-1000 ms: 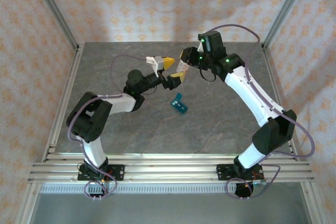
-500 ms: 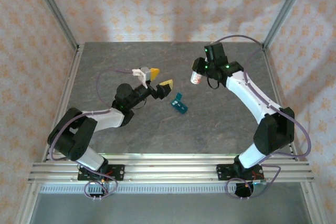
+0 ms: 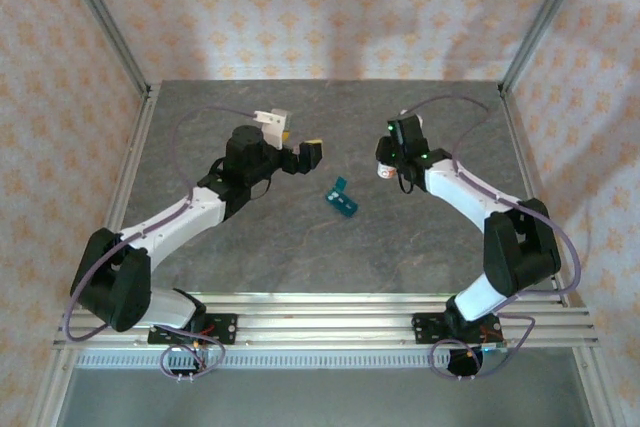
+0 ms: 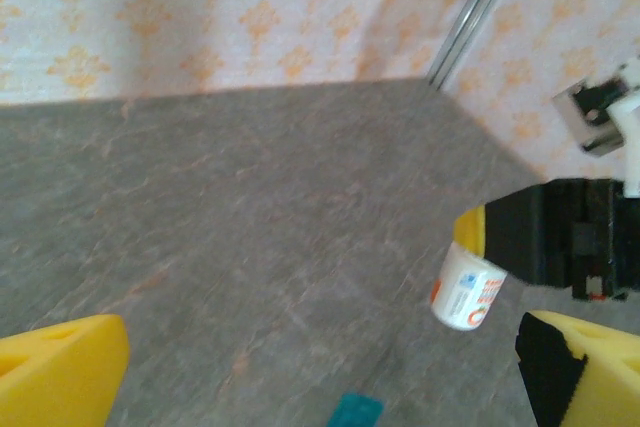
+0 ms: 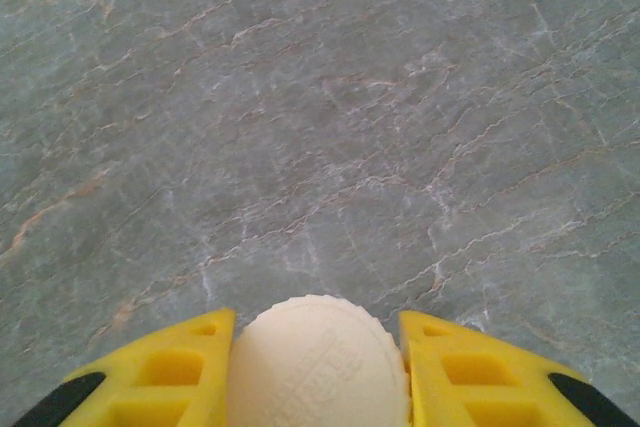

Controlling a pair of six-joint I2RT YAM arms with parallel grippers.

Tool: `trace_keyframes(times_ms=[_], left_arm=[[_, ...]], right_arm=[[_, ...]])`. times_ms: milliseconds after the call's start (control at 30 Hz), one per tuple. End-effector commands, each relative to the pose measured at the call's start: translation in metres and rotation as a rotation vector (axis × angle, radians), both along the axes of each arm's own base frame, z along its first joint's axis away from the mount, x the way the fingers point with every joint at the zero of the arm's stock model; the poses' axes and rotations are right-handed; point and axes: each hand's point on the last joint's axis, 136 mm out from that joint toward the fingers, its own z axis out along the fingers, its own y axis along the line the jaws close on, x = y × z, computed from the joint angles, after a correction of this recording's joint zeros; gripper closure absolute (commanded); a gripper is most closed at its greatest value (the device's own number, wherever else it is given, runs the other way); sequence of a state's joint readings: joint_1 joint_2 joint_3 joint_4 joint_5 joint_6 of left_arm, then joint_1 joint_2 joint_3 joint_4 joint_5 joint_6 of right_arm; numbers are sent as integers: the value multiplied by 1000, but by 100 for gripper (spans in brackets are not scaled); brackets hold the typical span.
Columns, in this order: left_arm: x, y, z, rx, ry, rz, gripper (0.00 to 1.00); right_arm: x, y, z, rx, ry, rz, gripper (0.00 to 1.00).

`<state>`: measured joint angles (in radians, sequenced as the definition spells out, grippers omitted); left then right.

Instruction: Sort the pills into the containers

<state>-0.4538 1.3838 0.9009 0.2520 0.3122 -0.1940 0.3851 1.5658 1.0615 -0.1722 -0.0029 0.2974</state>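
I should lower the small white bottle [image 4: 468, 287] onto the table beside the teal pill box before my right gripper opens.
The teal pill box [image 3: 342, 199] lies flat on the grey table between the two arms; one corner of the teal pill box [image 4: 355, 412] shows at the bottom of the left wrist view. My right gripper [image 3: 384, 160] is shut on a small white bottle [image 4: 468, 287] with orange print, held tilted just above the table, right of the box. Its ribbed white cap [image 5: 318, 362] sits between the yellow fingers [image 5: 150, 377]. My left gripper [image 3: 298, 141] is open wide and holds nothing, left of and beyond the box. No loose pills can be seen.
The grey marbled table [image 3: 300, 247] is bounded by aluminium rails [image 3: 130, 177] at the left and right sides, with patterned walls behind. The right gripper's black body [image 4: 565, 237] shows at the right of the left wrist view.
The two grippers, close together a second ago, have drawn apart. The right one carried the white bottle down and toward the near right. The left one swung back to the left.
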Motion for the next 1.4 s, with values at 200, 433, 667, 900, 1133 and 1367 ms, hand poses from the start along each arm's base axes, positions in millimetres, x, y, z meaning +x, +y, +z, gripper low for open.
trace_keyframes(times_ms=[200,433,667,900,1133,1367], left_arm=[[-18,21,-18,192,61,14,0],[-5,39,-14,189,83,155,0],[-4,41,2,50,-9,199,0],[-3,49,1,60,-59,230,0],[15,41,-22,97,73,241,0],[36,21,-37,119,188,188,0]], right_arm=[[17,-15,-21,-55,-80,-85,84],[8,-23,-51,-53,-39,-127,76],[-3,-30,-57,-67,-22,-142,40],[-5,-26,-17,-49,-73,-105,28],[-20,0,30,82,-64,21,28],[-56,24,35,192,11,174,29]])
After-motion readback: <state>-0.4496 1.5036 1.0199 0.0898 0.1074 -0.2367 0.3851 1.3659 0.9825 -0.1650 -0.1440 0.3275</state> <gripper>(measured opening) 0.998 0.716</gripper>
